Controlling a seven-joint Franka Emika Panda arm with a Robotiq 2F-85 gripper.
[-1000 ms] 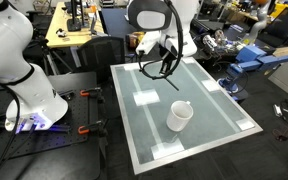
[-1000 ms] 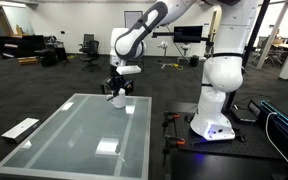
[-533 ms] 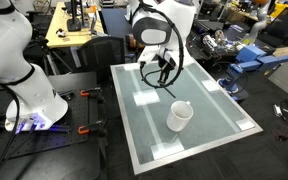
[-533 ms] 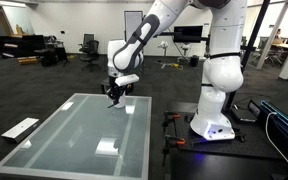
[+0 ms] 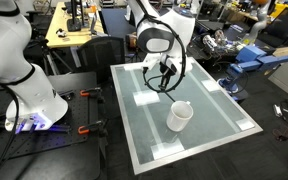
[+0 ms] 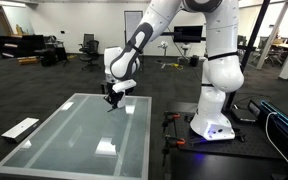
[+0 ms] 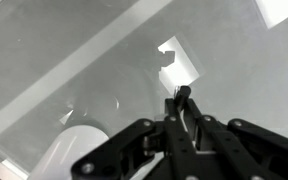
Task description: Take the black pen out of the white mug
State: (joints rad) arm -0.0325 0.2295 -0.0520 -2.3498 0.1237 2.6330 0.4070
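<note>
The black pen will next go down slightly in my gripper toward the bare glass (image 6: pixel 102 119) (image 7: pixel 212 98) and be released there, since that open spot is below my gripper, apart from the white mug.
The white mug (image 5: pixel 179 116) stands on the glass-topped table (image 5: pixel 219 125), and no pen shows inside it. It also shows at the lower left of the wrist view (image 7: pixel 76 152). My gripper (image 5: pixel 166 77) hangs above the table, behind the mug and apart from it. Its fingers (image 7: pixel 184 100) are shut on the black pen (image 7: pixel 185 92), whose thin tip sticks out between them. In an exterior view the gripper (image 6: pixel 111 97) is over the table's far edge, and the mug is not clear there.
The table's metal frame (image 5: pixel 134 150) rims the glass top. A white robot base (image 5: pixel 29 95) stands beside the table, and it shows in both exterior views. Desks, chairs and lab clutter (image 5: pixel 254 50) lie beyond the table.
The wrist has turned and the gripper has shifted a little lower over the table with the pen in it. The mug has not moved.
</note>
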